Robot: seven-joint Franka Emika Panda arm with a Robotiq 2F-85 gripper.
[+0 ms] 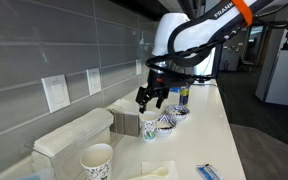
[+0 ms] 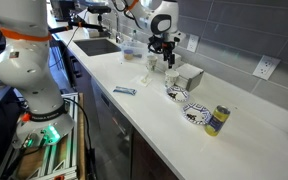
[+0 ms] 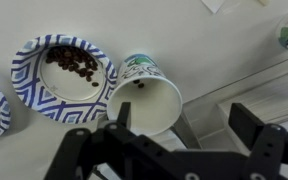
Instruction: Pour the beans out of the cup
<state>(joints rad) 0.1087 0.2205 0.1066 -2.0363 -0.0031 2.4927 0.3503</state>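
Observation:
My gripper goes down next onto the cup's rim on the side away (image 1: 144, 123) (image 3: 179, 113) from the bean bowl, with one finger inside the cup.
The cup (image 3: 144, 90) stands upright on the white counter, touching the rim of a blue-patterned bowl (image 3: 64, 75) that holds a pile of dark beans. A couple of beans show inside the cup. In an exterior view the cup (image 1: 150, 128) stands beside that bowl (image 1: 167, 123). My gripper (image 3: 184, 125) hangs open and empty above the cup, with one finger over the cup's rim and the other over a clear box. The gripper also shows in both exterior views (image 1: 149, 100) (image 2: 164, 62).
A second patterned bowl (image 1: 181, 110) and a can (image 2: 217, 120) lie further along the counter. A clear box sits against the wall. Another patterned cup (image 1: 97, 160) and a blue packet (image 2: 124, 90) lie nearby. A sink (image 2: 99, 45) is at one end.

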